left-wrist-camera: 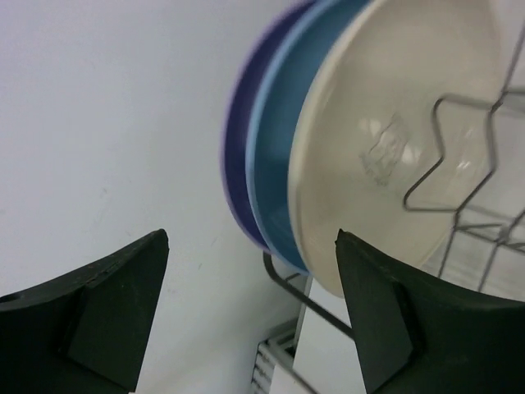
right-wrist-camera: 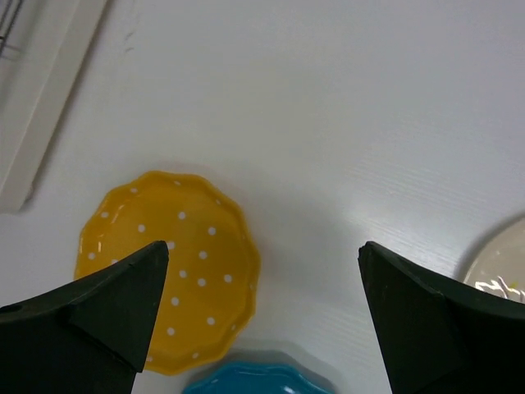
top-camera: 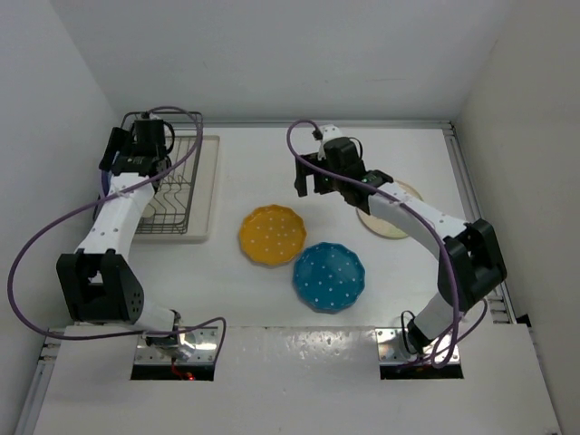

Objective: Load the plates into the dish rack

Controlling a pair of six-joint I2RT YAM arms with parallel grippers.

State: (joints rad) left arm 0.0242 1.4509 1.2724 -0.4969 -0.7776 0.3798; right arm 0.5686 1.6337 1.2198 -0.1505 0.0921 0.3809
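Note:
My left gripper moves across and down onto the rack-side rim of the yellow plate (top-camera: 272,236) next, as the plate lies flat below and to its right in the top view.
The dark wire dish rack (top-camera: 178,201) stands at the far left. In the left wrist view its wires (left-wrist-camera: 447,156) hold three plates on edge: lavender (left-wrist-camera: 236,156), light blue (left-wrist-camera: 275,164) and cream with a stamped mark (left-wrist-camera: 385,107). My left gripper (top-camera: 136,152) hovers over the rack, open and empty (left-wrist-camera: 250,316). The dotted yellow plate (top-camera: 272,236) and the teal plate (top-camera: 329,276) lie flat mid-table. My right gripper (top-camera: 313,181) is open and empty (right-wrist-camera: 262,316) above bare table, just right of the yellow plate (right-wrist-camera: 168,267). The teal rim (right-wrist-camera: 258,377) shows below.
The rack sits on a flat cream tray (top-camera: 207,195). Another cream round plate (top-camera: 391,225) lies at the right, partly under my right arm; its edge shows in the right wrist view (right-wrist-camera: 502,267). White walls close in the table on the left, back and right.

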